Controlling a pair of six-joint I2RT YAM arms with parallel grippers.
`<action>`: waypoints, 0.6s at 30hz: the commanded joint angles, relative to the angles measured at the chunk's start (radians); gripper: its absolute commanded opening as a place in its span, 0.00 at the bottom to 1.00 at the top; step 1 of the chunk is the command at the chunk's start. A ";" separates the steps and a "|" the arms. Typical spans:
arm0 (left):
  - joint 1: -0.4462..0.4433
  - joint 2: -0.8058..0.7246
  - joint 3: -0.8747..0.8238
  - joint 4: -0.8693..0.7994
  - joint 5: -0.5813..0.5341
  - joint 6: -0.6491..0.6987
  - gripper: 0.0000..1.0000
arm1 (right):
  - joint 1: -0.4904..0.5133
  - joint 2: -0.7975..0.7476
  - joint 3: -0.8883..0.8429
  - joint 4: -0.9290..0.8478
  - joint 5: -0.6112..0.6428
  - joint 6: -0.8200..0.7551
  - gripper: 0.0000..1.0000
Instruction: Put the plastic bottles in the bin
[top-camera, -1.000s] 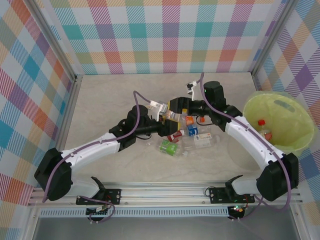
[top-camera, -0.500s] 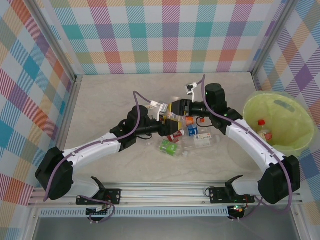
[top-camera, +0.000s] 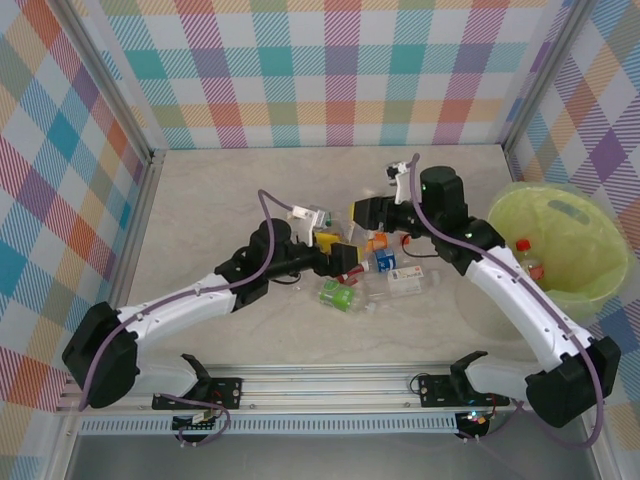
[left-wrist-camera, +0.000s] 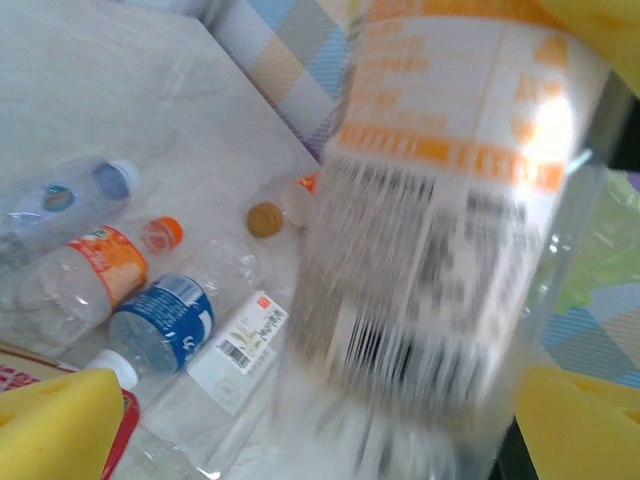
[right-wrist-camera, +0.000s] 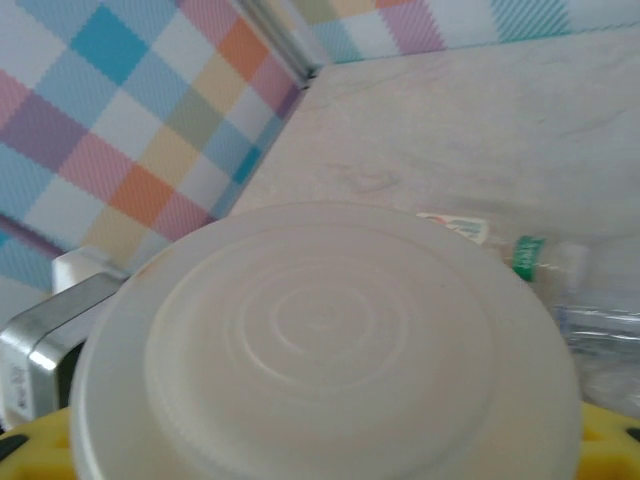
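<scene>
I should swing the bottle in my right gripper away from the pile next, over the bin's opening (top-camera: 562, 245) across the table, and let it go.
A clear plastic bottle with an orange-and-white label (left-wrist-camera: 440, 200) hangs blurred in front of my left gripper (left-wrist-camera: 320, 430), whose yellow pads (left-wrist-camera: 55, 425) stand wide open either side of it. My right gripper (right-wrist-camera: 320, 445) is shut on this bottle; its round white base (right-wrist-camera: 320, 340) faces the right wrist camera. From above, the right gripper (top-camera: 366, 213) hovers over the pile and the left gripper (top-camera: 337, 250) sits just beside it. More bottles lie on the table: green label (top-camera: 338, 295), red label (top-camera: 350, 272), blue label (top-camera: 385, 262). The yellow-green bin (top-camera: 575, 215) stands at the right.
A red-capped bottle (top-camera: 525, 258) lies inside the bin. Loose bottles with an orange label (left-wrist-camera: 95, 265), a blue label (left-wrist-camera: 160, 320) and a white label (left-wrist-camera: 238, 342) crowd the table below the left gripper. Checked walls enclose the table on three sides.
My left gripper has opened and let go of the bottle, drawing back slightly. My right gripper has closed on that bottle, and the right arm has shifted a little to the right.
</scene>
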 joint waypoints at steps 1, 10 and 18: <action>0.009 -0.070 -0.061 -0.050 -0.217 -0.024 1.00 | -0.012 -0.083 0.086 -0.168 0.280 -0.144 0.50; 0.036 -0.180 -0.215 -0.118 -0.506 -0.209 1.00 | -0.012 -0.204 0.178 -0.215 0.686 -0.402 0.50; 0.063 -0.254 -0.247 -0.243 -0.632 -0.270 1.00 | -0.017 -0.266 0.214 -0.133 1.081 -0.749 0.51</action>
